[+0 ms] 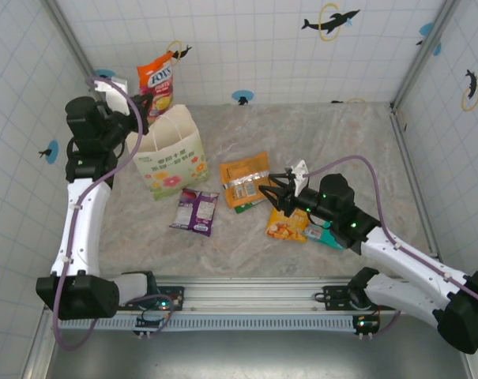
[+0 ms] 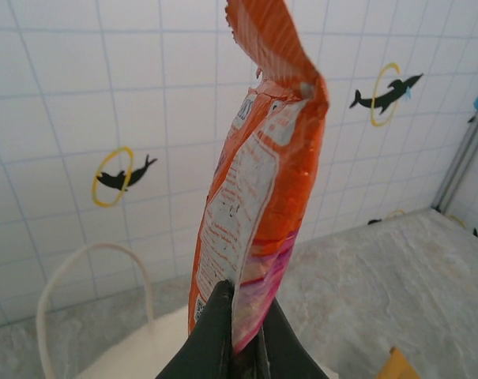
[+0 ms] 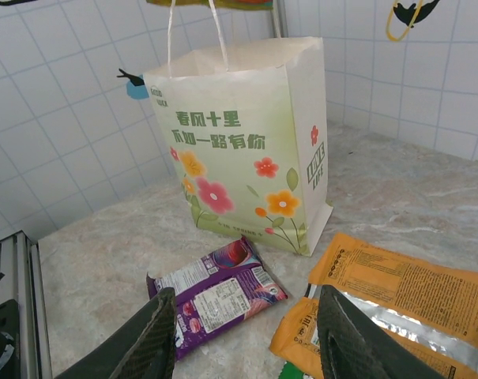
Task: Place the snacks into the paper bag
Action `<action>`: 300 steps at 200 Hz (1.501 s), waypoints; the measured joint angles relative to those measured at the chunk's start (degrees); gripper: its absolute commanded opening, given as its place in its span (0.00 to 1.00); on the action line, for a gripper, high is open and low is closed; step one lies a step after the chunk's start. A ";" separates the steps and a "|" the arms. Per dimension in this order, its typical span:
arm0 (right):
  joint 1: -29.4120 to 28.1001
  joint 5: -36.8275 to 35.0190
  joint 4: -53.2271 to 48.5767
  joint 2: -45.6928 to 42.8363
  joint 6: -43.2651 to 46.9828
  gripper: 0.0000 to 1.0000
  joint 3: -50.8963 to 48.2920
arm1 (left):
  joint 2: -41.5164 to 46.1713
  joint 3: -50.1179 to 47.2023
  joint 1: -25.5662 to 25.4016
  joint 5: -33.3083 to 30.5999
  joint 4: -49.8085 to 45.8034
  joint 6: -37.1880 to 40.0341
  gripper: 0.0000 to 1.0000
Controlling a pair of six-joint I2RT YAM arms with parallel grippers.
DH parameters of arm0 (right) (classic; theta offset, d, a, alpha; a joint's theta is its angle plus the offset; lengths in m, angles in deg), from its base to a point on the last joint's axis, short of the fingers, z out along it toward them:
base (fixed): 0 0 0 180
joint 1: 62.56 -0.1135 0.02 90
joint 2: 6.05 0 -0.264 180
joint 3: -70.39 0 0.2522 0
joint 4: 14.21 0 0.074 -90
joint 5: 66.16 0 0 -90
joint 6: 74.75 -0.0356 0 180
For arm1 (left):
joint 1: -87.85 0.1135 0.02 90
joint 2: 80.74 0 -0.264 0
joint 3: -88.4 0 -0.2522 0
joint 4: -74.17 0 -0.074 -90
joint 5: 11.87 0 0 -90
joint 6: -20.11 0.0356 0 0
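Observation:
The orange FOX'S packet [image 1: 157, 80] is still above the bag's opening, so my left gripper will next lower it toward the open top of the paper bag and let it go.
My left gripper [image 1: 148, 101] is shut on the bottom edge of the orange FOX'S packet [image 1: 157, 80], which it holds upright above the open top of the paper bag [image 1: 171, 154]; the left wrist view has the same packet [image 2: 258, 174] pinched between black fingers [image 2: 209, 339] over the bag's handle [image 2: 88, 260]. Four snacks lie right of the bag: a purple packet [image 1: 195, 210], an orange packet [image 1: 246, 181], a green one mostly under it and a yellow-orange packet [image 1: 288, 226], with a teal one [image 1: 327, 234] under my right arm. My right gripper [image 1: 280, 189] hovers open and empty over them, facing the bag [image 3: 242, 142] and purple packet [image 3: 215, 296].
Tiled walls with metal corner posts close in the grey marbled table [image 1: 341, 150]. A metal rail [image 1: 246, 292] runs along the near edge by the arm bases. Bare table lies right of and behind the snacks.

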 measured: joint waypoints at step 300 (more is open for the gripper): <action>2.91 -0.70 -13.38 7.89 -10.38 0.51 6.71 | 4.55 -2.14 0.00 2.47 0.87 -11.28 0.60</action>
